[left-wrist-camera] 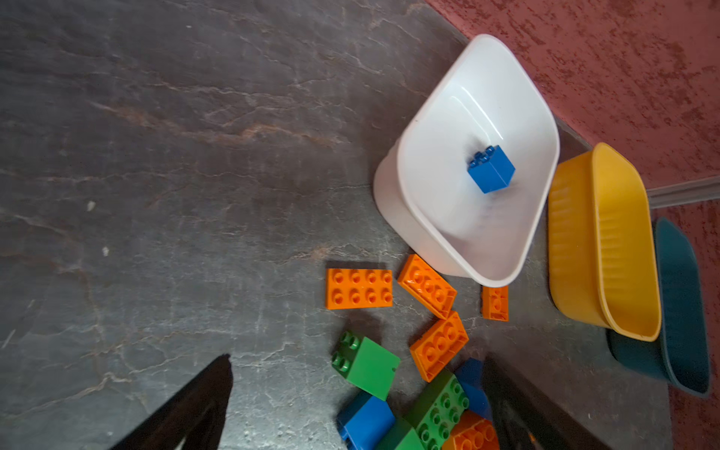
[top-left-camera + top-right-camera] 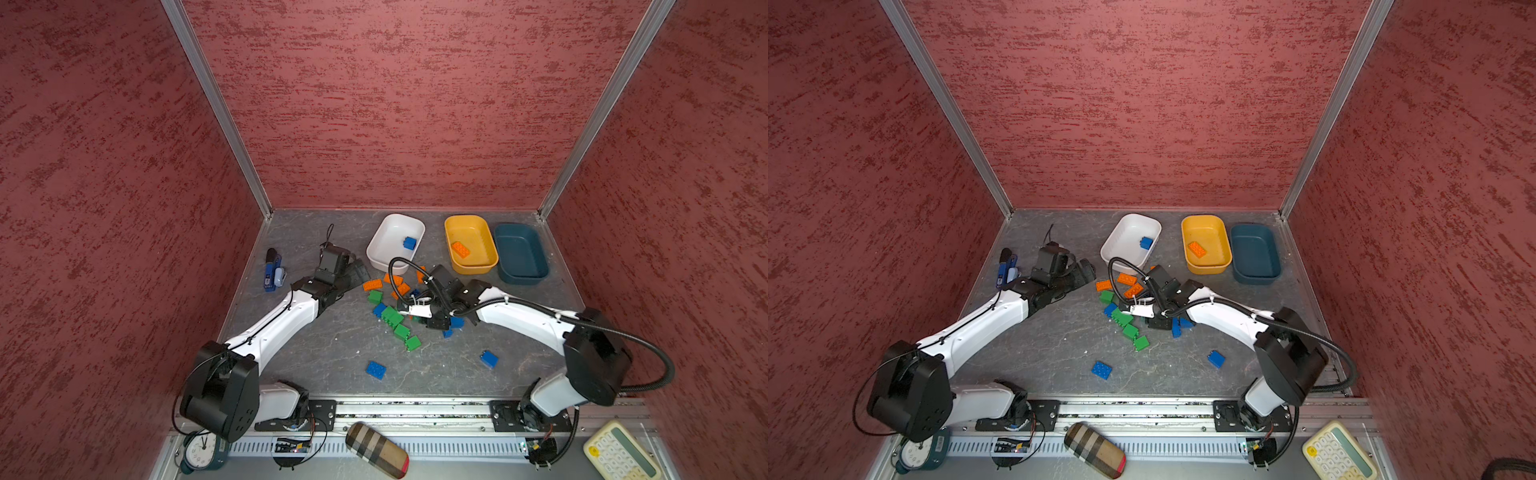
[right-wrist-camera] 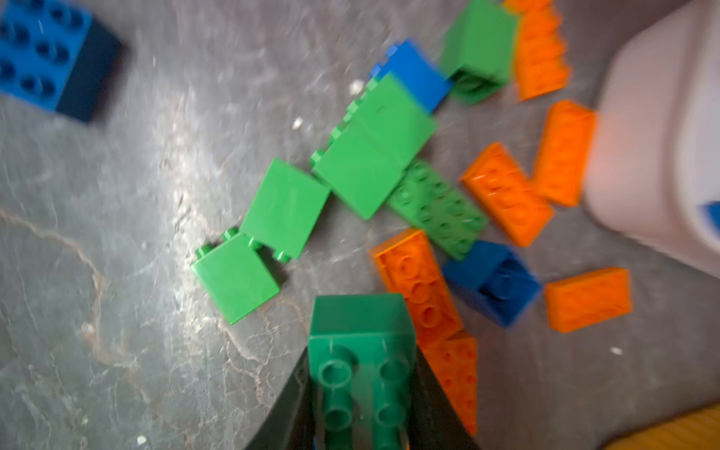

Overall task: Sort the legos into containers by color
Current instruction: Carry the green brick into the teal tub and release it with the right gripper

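The dark green lego will be released next by my right gripper, which will lift outward over the empty teal container (image 2: pixel 520 251), since blue is in the white container and orange in the yellow.
My right gripper (image 3: pixel 361 356) is shut on a dark green lego (image 3: pixel 360 323), studs toward the camera, just above the mixed pile. The pile of orange (image 2: pixel 372 285), green (image 2: pixel 392 316) and blue (image 2: pixel 379 309) legos lies mid-table in both top views. My left gripper (image 1: pixel 356 360) stands open and empty at the pile's left edge, close to the white container (image 2: pixel 386 257). That container holds one blue lego (image 2: pixel 409 243). The yellow container (image 2: pixel 478 226) holds one orange lego (image 2: pixel 460 249). The teal container (image 2: pixel 521 253) looks empty.
Two blue legos (image 2: pixel 375 370) (image 2: pixel 489 359) lie apart near the front. A blue-and-black stapler-like gadget (image 2: pixel 272 270) lies at the left wall. Beyond the front rail lie a clock (image 2: pixel 201 451), a plaid case (image 2: pixel 376 449) and a calculator (image 2: pixel 621 455). Red walls enclose three sides.
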You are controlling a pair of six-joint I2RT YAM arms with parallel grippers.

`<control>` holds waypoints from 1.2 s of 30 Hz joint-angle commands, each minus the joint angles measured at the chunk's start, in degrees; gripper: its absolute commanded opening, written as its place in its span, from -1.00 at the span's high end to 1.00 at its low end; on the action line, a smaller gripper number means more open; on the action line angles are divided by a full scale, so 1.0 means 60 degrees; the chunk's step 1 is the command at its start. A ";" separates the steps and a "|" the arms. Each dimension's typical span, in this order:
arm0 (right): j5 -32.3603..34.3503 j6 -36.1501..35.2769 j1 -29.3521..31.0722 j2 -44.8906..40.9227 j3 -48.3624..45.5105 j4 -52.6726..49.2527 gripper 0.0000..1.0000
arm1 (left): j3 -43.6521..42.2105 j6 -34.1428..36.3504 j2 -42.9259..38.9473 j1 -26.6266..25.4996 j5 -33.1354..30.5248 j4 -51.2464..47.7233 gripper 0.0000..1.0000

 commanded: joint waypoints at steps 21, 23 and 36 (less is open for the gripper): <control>0.0943 0.8688 -0.7893 -0.1138 -0.0649 0.4489 0.91 | 0.1399 0.0254 0.1387 -0.0795 0.0196 -0.0304 -0.99; 0.1534 0.8502 -0.8031 -0.0486 -0.0002 0.4022 0.91 | 0.1257 0.0226 0.1348 -0.0719 0.0265 -0.0450 -0.99; 0.3833 0.7212 -0.8303 0.3752 0.3731 0.1908 0.71 | 0.1176 0.0578 0.1848 -0.0247 0.0991 -0.1346 -0.99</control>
